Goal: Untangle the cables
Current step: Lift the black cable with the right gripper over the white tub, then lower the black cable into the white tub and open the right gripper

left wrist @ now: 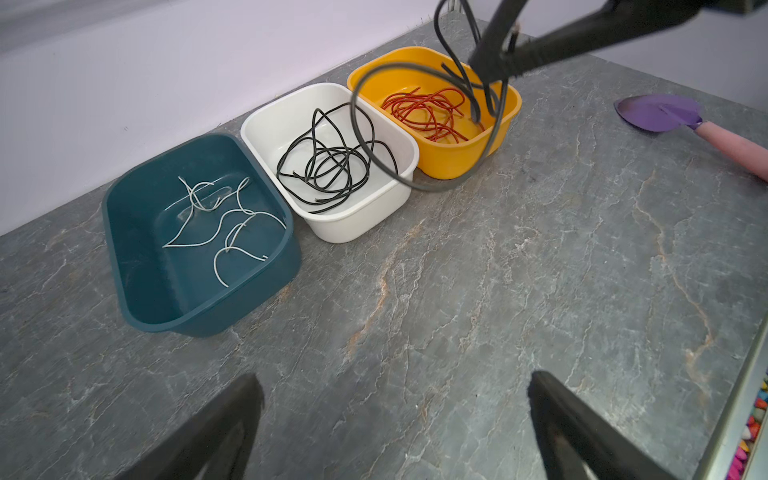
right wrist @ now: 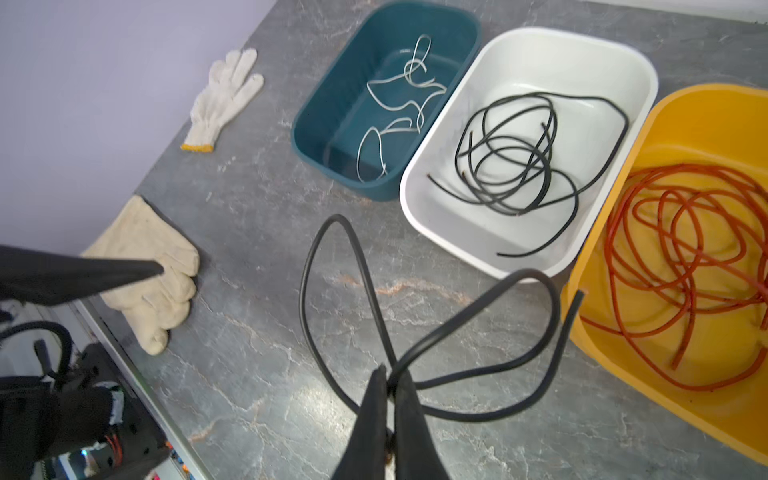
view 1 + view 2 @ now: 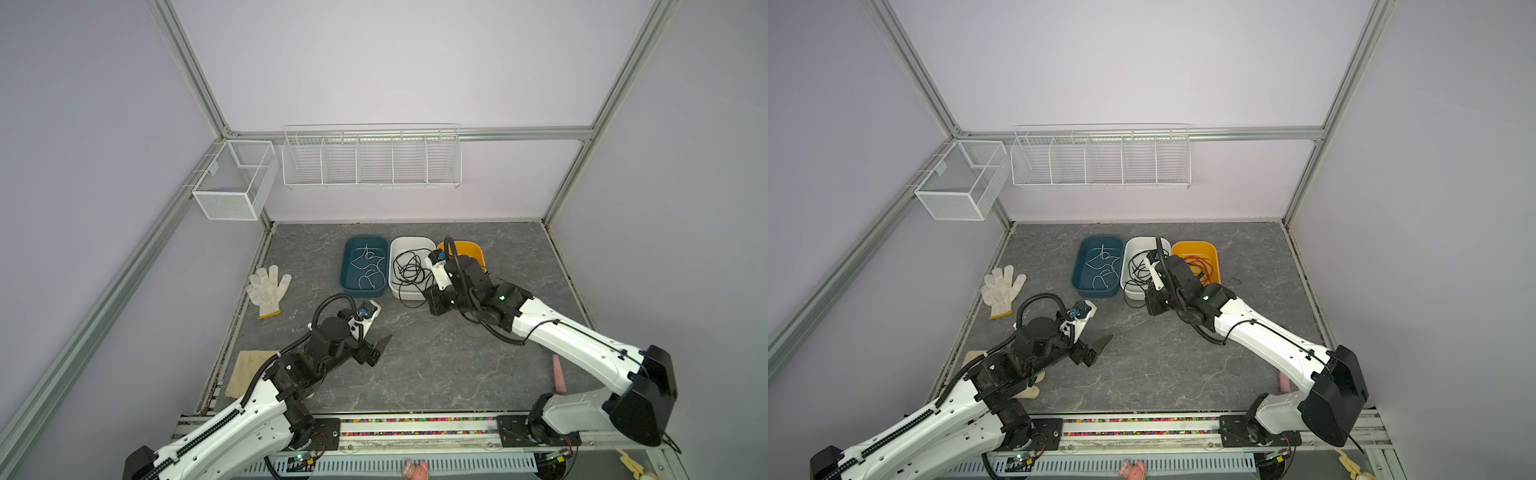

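Observation:
My right gripper moves outward and down into the white bin point(image 3: 394, 291) point(image 2: 524, 172) next and releases the looped black cable, since the other black cables already lie in it.
Three bins stand in a row at the back of the table. White cables point(image 3: 365, 266) lie in the teal bin point(image 3: 345, 286), black cables point(image 3: 409, 270) in the white bin point(image 3: 394, 291), and red-orange cables point(image 3: 1202, 266) in the yellow bin point(image 3: 1214, 253). My right gripper point(image 2: 388, 374) is shut on a looped black cable point(image 2: 307, 270) and holds it above the table just in front of the white bin. It also shows in the left wrist view as the right gripper point(image 1: 494, 62). My left gripper point(image 1: 395, 378) hangs open over bare table, nothing between its fingers, nearer the front left point(image 3: 380, 351).
A white knit glove point(image 3: 266, 289) lies at the left edge. A beige mitt point(image 2: 153, 266) lies near the front left corner. A purple trowel with a pink handle point(image 1: 660, 112) lies at the right. Wire baskets point(image 3: 370, 158) hang on the back wall. A bead-filled rail point(image 3: 415, 422) runs along the front.

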You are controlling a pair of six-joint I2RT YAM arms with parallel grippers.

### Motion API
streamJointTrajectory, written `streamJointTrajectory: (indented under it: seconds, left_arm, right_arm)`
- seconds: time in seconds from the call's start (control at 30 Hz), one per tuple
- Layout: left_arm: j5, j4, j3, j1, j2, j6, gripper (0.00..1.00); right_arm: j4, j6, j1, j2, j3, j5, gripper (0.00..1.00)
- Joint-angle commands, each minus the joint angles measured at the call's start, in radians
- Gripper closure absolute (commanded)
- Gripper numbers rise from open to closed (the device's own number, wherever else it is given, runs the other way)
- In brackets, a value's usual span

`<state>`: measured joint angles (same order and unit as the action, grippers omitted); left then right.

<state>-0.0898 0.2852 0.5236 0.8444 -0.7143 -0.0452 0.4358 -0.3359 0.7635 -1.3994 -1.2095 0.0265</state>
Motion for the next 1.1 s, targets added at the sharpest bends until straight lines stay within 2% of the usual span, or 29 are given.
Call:
streamJointTrajectory:
  seconds: [0.0, 0.17, 0.33, 0.47, 0.67, 0.9, 1.07]
  left_arm:
    - [-0.029, -0.021, 0.035, -0.008, -0.012, 0.055, 0.01]
    - [-0.036, -0.039, 0.047, -0.010, -0.033, 0.092, 0.01]
    - [-0.063, -0.064, 0.050, -0.009, -0.034, 0.156, 0.01]
    - [-0.081, -0.053, 0.069, -0.011, -0.088, 0.211, 0.01]
    - [-0.129, -0.003, 0.105, -0.011, -0.095, 0.238, 0.01]
    - [-0.175, -0.021, 0.102, -0.011, -0.091, 0.281, 0.01]
    - [-0.106, -0.032, 0.105, -0.010, -0.122, 0.228, 0.01]
  right_arm:
    - [0.029, 0.002, -0.063, -0.082, -0.074, -0.085, 0.93]
    - [0.027, -0.020, -0.135, -0.225, -0.187, -0.167, 0.93]
    - [0.033, -0.035, -0.177, -0.381, -0.286, -0.191, 0.93]
    - [0.046, -0.045, -0.188, -0.464, -0.334, -0.189, 0.93]
    - [0.049, -0.045, -0.195, -0.539, -0.356, -0.162, 0.91]
    - [0.069, -0.033, -0.194, -0.576, -0.380, -0.164, 0.88]
    - [0.092, -0.022, -0.194, -0.568, -0.399, -0.166, 0.81]
